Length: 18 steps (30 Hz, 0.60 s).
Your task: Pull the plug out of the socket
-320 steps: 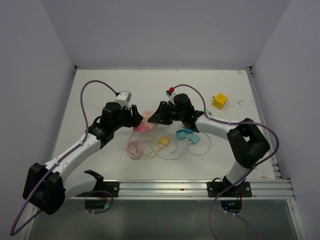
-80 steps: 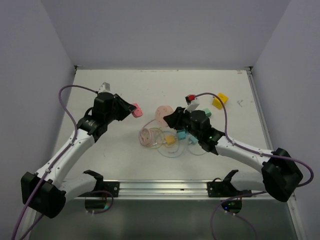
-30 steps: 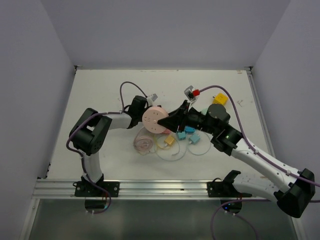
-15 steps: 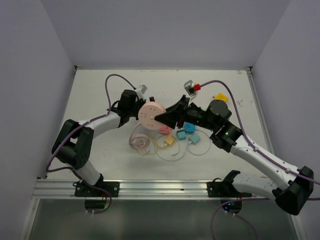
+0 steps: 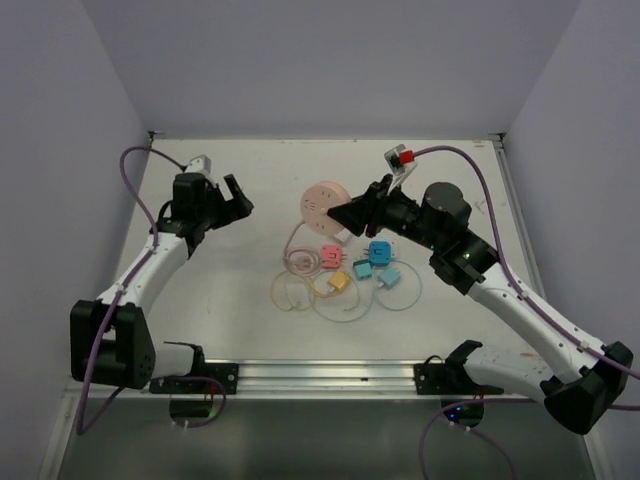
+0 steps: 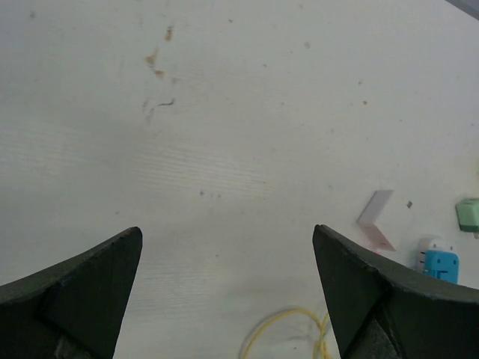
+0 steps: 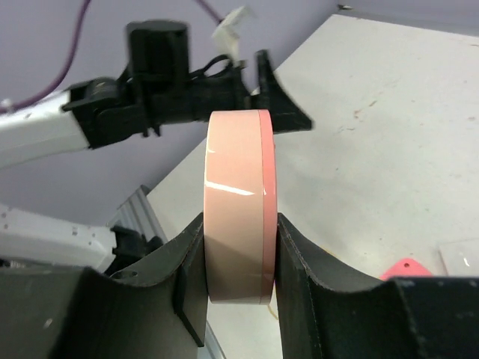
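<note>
The robot's right gripper should swing outward and to the right in the top view next, toward the table's bare far corner (image 5: pixel 460 172), because plugs and cables crowd the middle of the table.
My right gripper (image 5: pixel 335 212) is shut on the round pink socket (image 5: pixel 321 201) and holds it on edge above the table's middle. In the right wrist view the socket (image 7: pixel 239 217) is clamped between both fingers of that gripper (image 7: pixel 239 224), and no plug shows on it. A pink plug (image 5: pixel 331 257) lies on the table below it, beside a coiled pink cable (image 5: pixel 298 260). It also shows in the right wrist view (image 7: pixel 408 268). My left gripper (image 5: pixel 240 195) is open and empty at the table's left, well apart from the socket. The left wrist view shows it (image 6: pixel 227 239) above bare table.
Several loose plugs lie in the middle with thin cable loops: yellow (image 5: pixel 339 281), blue (image 5: pixel 379 252), teal (image 5: pixel 388 277). A blue plug (image 6: pixel 439 263) and a small white card (image 6: pixel 376 218) show in the left wrist view. The left arm (image 7: pixel 172 75) stands to the left of the socket.
My left gripper has drawn back from the socket to the far left and is open. My right gripper has carried the socket slightly right and further back.
</note>
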### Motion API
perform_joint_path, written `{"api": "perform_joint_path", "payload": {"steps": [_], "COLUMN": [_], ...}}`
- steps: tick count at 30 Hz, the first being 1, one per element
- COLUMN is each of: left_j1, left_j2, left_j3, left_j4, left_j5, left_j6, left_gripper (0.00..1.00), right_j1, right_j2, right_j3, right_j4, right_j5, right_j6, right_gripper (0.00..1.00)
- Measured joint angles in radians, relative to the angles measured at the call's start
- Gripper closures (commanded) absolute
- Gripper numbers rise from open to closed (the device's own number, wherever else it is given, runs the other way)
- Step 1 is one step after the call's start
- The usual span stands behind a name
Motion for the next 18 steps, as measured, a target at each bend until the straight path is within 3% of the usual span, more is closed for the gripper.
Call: {"api": "perform_joint_path", "payload": {"steps": [9, 18], "left_j1": [0.055, 0.054], "left_j2": [-0.281, -0.3], "left_j3": [-0.178, -0.276], "left_j4": [-0.078, -0.063], "left_j5": [-0.121, -0.105], "left_j6": [0.081, 0.124], "left_gripper": [0.0, 0.0], "right_j1": [-0.24, -0.489], "right_j2": [0.1, 0.233], "right_j3": [0.064, 0.084], "right_j4": [0.016, 0.018], "right_j5": [0.085, 0.341], "right_j6": [0.093, 0.109], "right_gripper": [1.0, 1.0]}}
